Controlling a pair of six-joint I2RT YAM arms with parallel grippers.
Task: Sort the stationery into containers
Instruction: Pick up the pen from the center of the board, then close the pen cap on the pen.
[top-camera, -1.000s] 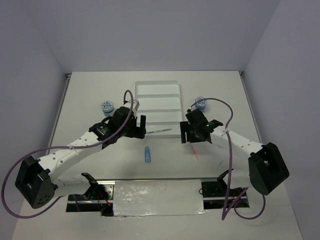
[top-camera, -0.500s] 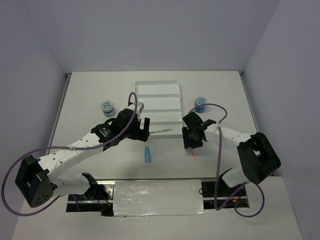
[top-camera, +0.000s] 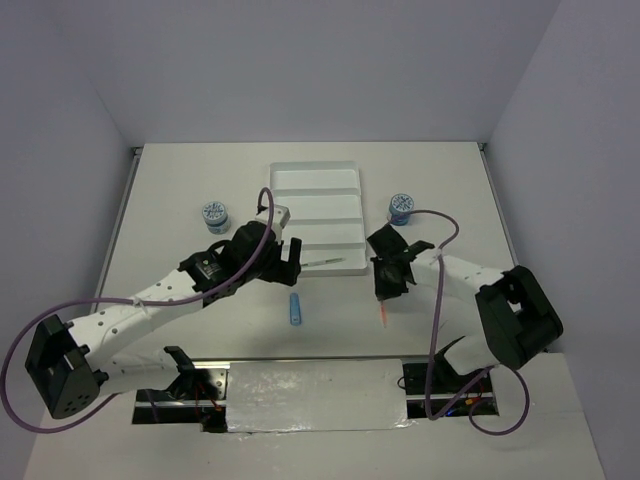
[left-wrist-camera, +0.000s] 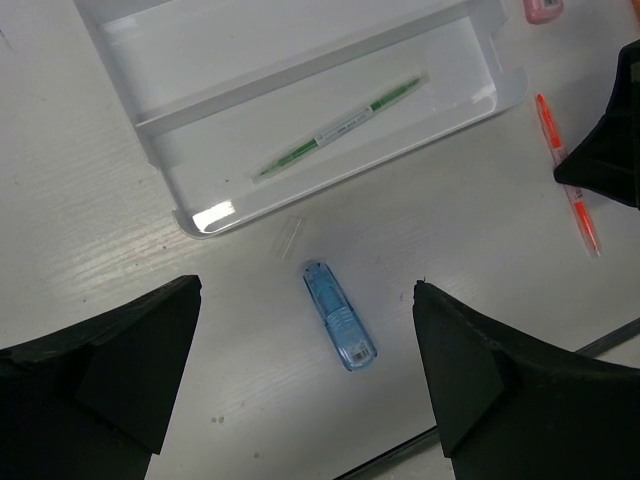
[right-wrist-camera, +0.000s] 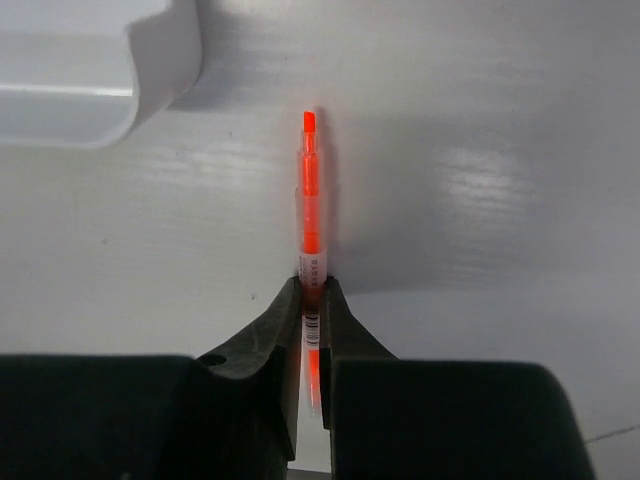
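The small clear piece (left-wrist-camera: 288, 237) between the tray's near side and the blue stick (left-wrist-camera: 340, 317) is the cap that has to go on the orange pen, so the robot's left gripper will come down onto it next.
My right gripper (right-wrist-camera: 312, 290) is shut on the orange pen (right-wrist-camera: 310, 190), which lies on the table just right of the white tray's near corner (right-wrist-camera: 90, 70). From above, that gripper (top-camera: 385, 290) stands over the pen (top-camera: 384, 314). My left gripper (left-wrist-camera: 310, 370) is open and hangs above a short blue stick (left-wrist-camera: 340, 317), touching nothing. The blue stick (top-camera: 296, 308) lies just in front of the tray (top-camera: 320, 178). A grey-green pen (left-wrist-camera: 340, 128) rests in the tray's nearest compartment. Two round patterned tubs stand on either side of the tray, one on the left (top-camera: 213, 215) and one on the right (top-camera: 401, 208).
A pink stick (left-wrist-camera: 543, 8) shows at the top edge of the left wrist view, beside the tray. The right arm's black body (left-wrist-camera: 610, 140) is close on the right there. A metal plate (top-camera: 315, 393) runs along the near table edge between the arm bases.
My right gripper came down over the orange pen and its jaws closed on it. The left arm shifted slightly toward the blue stick, jaws still wide.
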